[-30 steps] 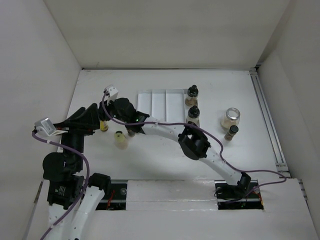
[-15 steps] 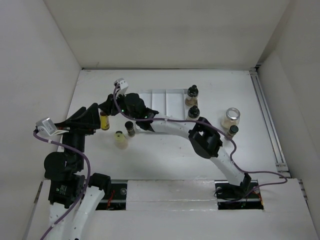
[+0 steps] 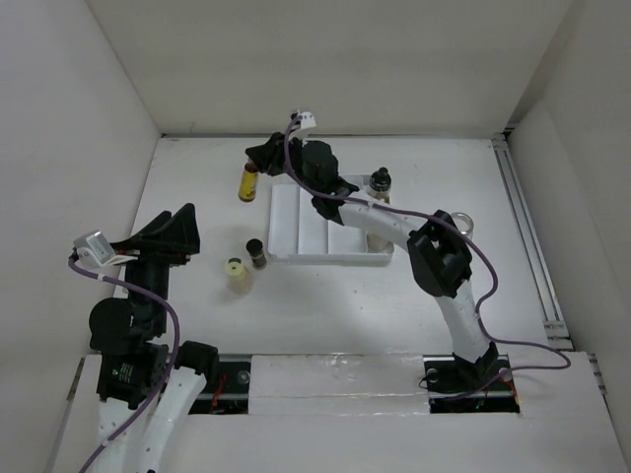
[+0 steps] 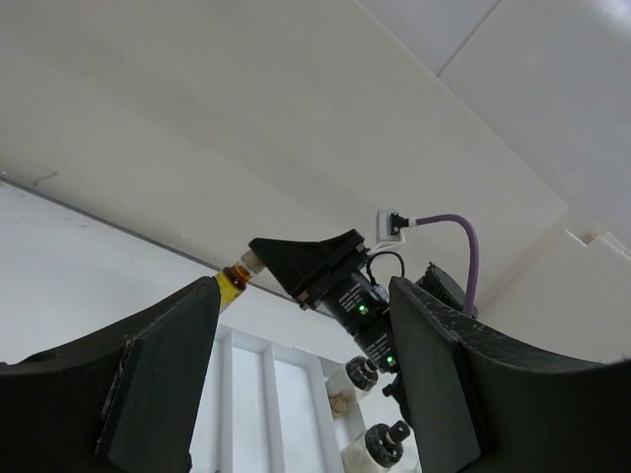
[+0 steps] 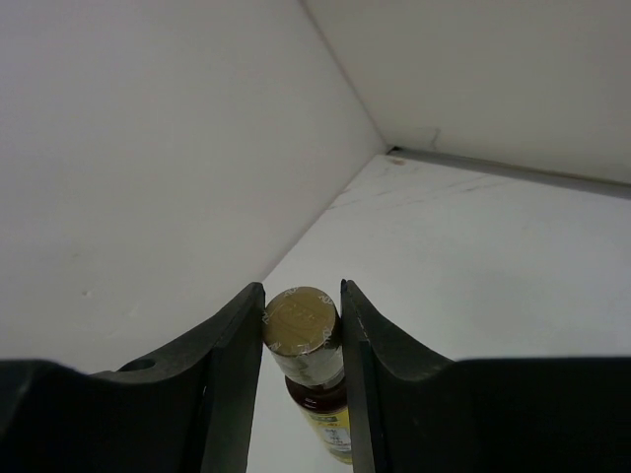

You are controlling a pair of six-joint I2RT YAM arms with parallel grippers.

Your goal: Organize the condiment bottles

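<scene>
My right gripper shifts to the right in the top view, then lowers over the far end of the tray's closest section [image 3: 285,200] next, since that end stands empty.
My right gripper [image 5: 302,340] is shut on the gold cap of a yellow-labelled condiment bottle [image 5: 304,325]. In the top view that bottle [image 3: 247,184] hangs from the right gripper [image 3: 262,164] just beyond the far-left corner of the white divided tray [image 3: 325,258]. A dark-filled bottle [image 3: 257,253] and a pale yellow one [image 3: 236,272] stand left of the tray's near corner. A black-capped bottle [image 3: 380,182] stands at the tray's far right. My left gripper [image 3: 179,233] stays at the left, open and empty; in the left wrist view its fingers [image 4: 158,394] frame the tray [image 4: 268,394].
A clear jar [image 3: 461,223] with pale contents is half hidden behind the right arm's forearm [image 3: 439,261]. The right arm spans the tray diagonally. White walls close the table at the far side and both flanks; a rail [image 3: 527,236] runs along the right edge.
My right gripper has carried the yellow-labelled bottle away from the left gripper, toward the far wall and rightward, to the tray's far-left corner. The left arm has stayed still.
</scene>
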